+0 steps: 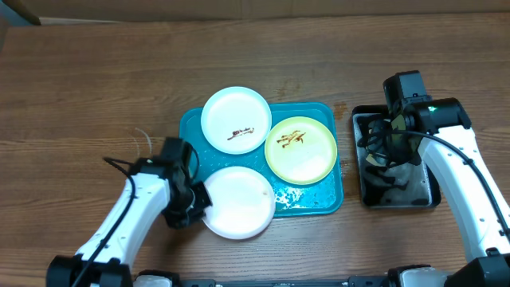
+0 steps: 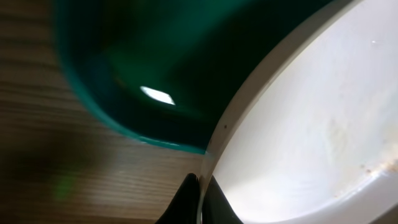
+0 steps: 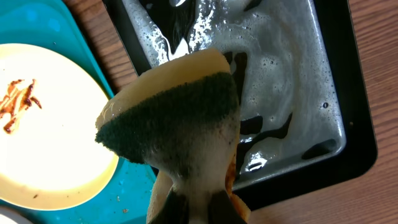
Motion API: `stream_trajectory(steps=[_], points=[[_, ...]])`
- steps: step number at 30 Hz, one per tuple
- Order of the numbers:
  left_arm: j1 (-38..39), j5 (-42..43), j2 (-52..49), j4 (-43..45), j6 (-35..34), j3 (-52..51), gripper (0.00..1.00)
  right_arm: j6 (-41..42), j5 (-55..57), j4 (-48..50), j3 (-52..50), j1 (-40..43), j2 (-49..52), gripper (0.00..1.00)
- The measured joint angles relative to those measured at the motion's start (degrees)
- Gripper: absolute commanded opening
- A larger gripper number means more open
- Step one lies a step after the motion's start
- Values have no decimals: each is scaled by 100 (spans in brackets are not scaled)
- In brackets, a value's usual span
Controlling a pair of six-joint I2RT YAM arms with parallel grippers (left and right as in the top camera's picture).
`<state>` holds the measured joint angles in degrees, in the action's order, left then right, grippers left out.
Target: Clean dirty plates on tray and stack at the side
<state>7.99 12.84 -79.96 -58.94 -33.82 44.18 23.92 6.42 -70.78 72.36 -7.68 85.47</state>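
Note:
The left gripper raises the white plate next, carries it to the left in the overhead view, lowers it and releases it, since bare wooden table lies there.
The turquoise tray (image 1: 319,199) holds three plates. A white plate (image 1: 235,119) with a brown smear sits at the back. A yellow-green plate (image 1: 300,150) with brown smears sits at the right. A white plate (image 1: 237,202) overhangs the tray's front left edge. My left gripper (image 1: 198,209) is shut on its left rim. In the left wrist view the jaws (image 2: 200,199) pinch that plate's rim (image 2: 311,124) beside the tray's corner (image 2: 155,74). My right gripper (image 1: 381,143) hangs over the black tray, shut (image 3: 202,211) on a yellow and green sponge (image 3: 180,118).
The black tray (image 1: 430,199) stands right of the turquoise tray and holds soapy water (image 3: 280,74). Bare wooden table (image 1: 96,88) lies to the left and behind. A thin cable loop (image 1: 142,139) lies near my left arm.

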Motion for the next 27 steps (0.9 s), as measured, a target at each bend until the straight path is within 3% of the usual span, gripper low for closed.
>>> stream_trajectory(steps=[8, 13, 27], points=[[4, -1110, 501, -643, 232, 1346, 4, 2, 138, -33, 0, 66, 0, 4], [367, -1862, 555, -841, 201, 1410, 4, 0, 160, -35, 0, 133, 0, 4], [2122, -4395, 555, -1014, -721, 1410, 4, -2, 175, -48, 0, 133, 0, 4]])
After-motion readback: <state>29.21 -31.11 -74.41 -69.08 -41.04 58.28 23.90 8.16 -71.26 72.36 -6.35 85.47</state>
